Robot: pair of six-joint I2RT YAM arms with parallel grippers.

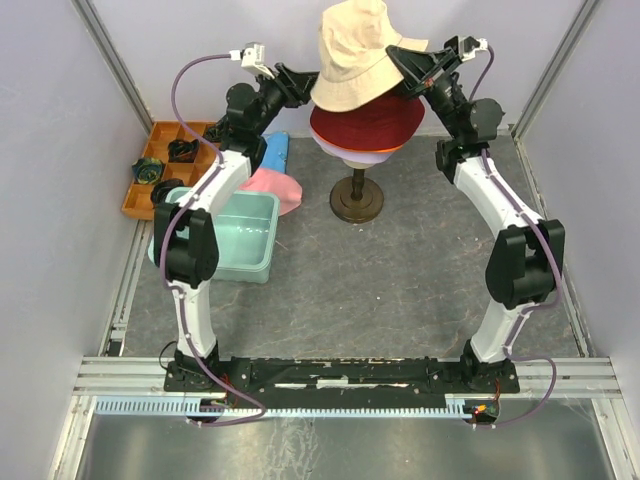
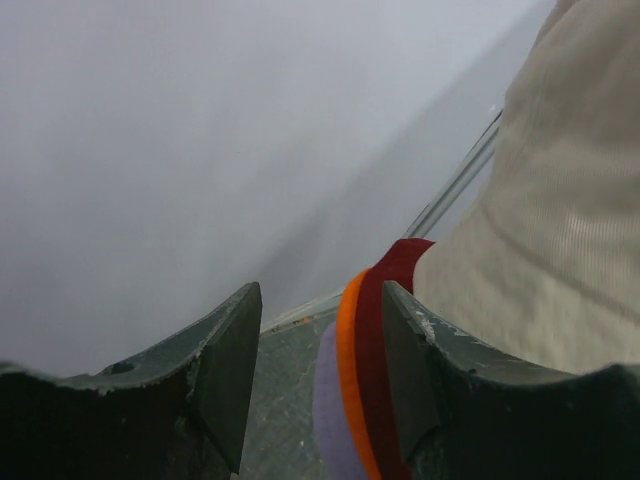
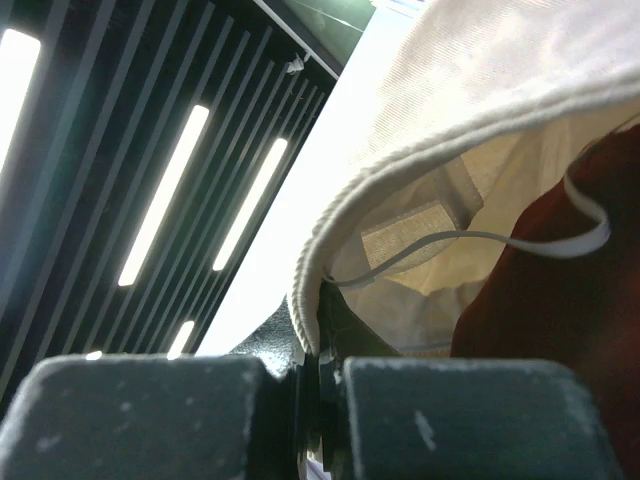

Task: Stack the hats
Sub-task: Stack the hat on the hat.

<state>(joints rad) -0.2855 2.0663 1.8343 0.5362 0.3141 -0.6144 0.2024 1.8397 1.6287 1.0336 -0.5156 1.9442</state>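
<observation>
My right gripper will pull the edge of the cream hat down and back over the dark red hat's near side [image 1: 376,126] [image 3: 566,312], since that side is still uncovered.
On the mannequin stand [image 1: 357,200], a lavender hat [image 1: 352,156], an orange hat [image 2: 347,340] and a dark red hat [image 1: 365,122] sit stacked. A cream hat [image 1: 358,48] perches tilted on top, raised on its right side. My right gripper [image 1: 405,58] is shut on the cream hat's brim [image 3: 320,270]. The dark red hat [image 3: 560,330] shows beneath it. My left gripper [image 1: 305,78] stands open at the stack's left side, with the stacked brims between its fingers [image 2: 320,330], close to the right finger. A pink hat [image 1: 278,188] lies on the table.
A teal bin [image 1: 262,262] stands left of the stand, with the pink hat against its far corner. A blue cloth [image 1: 276,150] lies behind it. An orange compartment tray [image 1: 160,135] sits at the far left. Grey walls close in behind and at both sides.
</observation>
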